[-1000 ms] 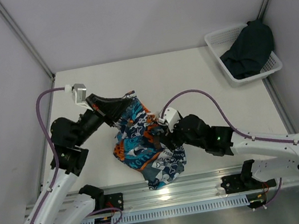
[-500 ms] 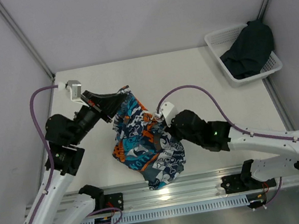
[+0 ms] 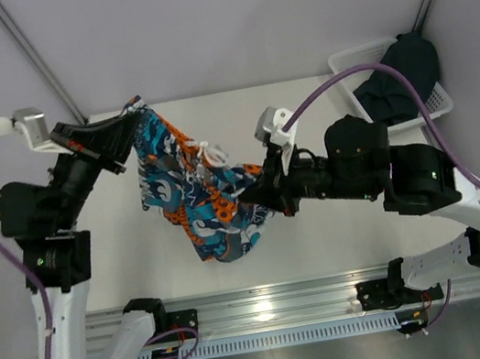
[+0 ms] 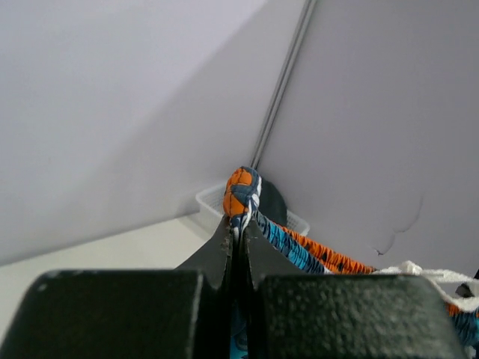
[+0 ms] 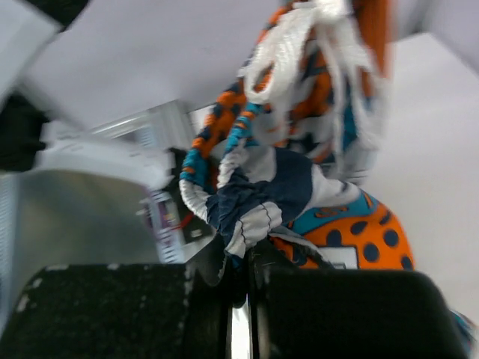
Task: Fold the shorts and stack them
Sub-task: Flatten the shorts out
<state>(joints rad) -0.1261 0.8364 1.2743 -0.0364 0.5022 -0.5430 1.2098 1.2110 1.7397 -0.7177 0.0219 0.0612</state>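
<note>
I should carry the fold outward with my right gripper, lower it onto the bare far part of the tabletop and let go, as that spot is outward of and below the gripper.
The printed shorts (image 3: 195, 187), orange, teal, white and navy, hang in the air between both arms above the table. My left gripper (image 3: 130, 124) is shut on their upper edge at the back left; in the left wrist view the printed shorts (image 4: 241, 196) bunch out past the closed left gripper (image 4: 238, 228). My right gripper (image 3: 251, 191) is shut on a fold at the shorts' right side; the right wrist view shows the printed shorts (image 5: 258, 202) pinched in the right gripper (image 5: 241, 254), with a white drawstring (image 5: 307, 37) above. The plain dark shorts (image 3: 404, 78) lie in the basket.
A white mesh basket (image 3: 350, 62) stands at the back right corner of the table (image 3: 323, 230), near the right wall. Grey walls close in the back and both sides. A metal rail (image 3: 272, 309) runs along the near edge.
Both arms have risen and lifted the printed shorts off the table. The right gripper shut on the fabric. The left gripper moved up and toward the back left.
</note>
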